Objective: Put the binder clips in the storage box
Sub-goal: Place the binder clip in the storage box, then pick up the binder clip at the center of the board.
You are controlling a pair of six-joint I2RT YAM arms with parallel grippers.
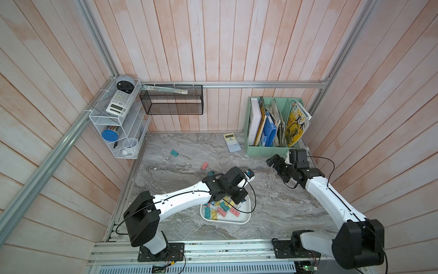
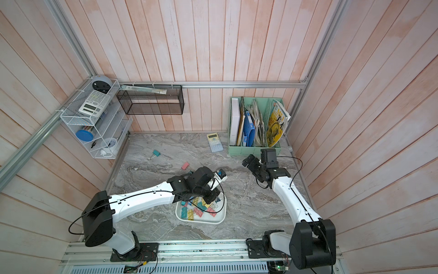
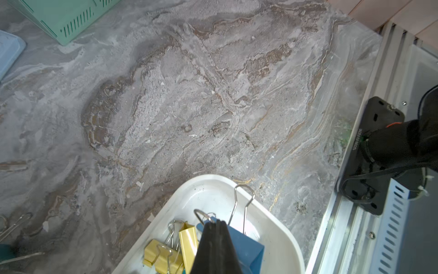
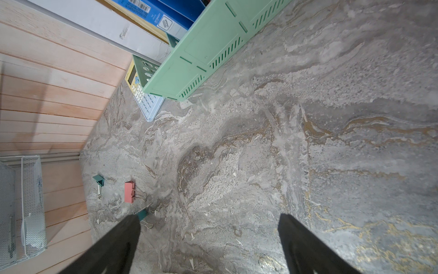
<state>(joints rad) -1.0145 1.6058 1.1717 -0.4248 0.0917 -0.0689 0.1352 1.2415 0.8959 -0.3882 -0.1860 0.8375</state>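
Observation:
I should move my left gripper down next toward the box's bare bottom by the yellow clips and let go of the blue clip's handle, because the blue clip hangs inside the box's rim.
The white storage box [image 1: 225, 221] lies near the table's front and holds several pastel binder clips [image 1: 221, 210]. My left gripper [image 3: 214, 223] hangs over the box's far end, shut on a wire handle of a blue binder clip [image 3: 246, 246]; yellow clips [image 3: 161, 256] lie beside it. A teal clip [image 1: 174, 153] and a pink clip [image 1: 204, 165] lie loose on the table. Another teal clip [image 4: 142, 215] is partly hidden by the left arm in both top views. My right gripper [image 4: 209, 218] stands open and empty above bare table near the file holder.
A mint-green file holder [image 1: 272, 147] with books stands at the back right, a pale calculator [image 1: 231, 142] beside it. A black mesh basket [image 1: 171, 102] and a white wire rack [image 1: 118, 123] hang on the walls. An aluminium rail [image 1: 213, 249] edges the front.

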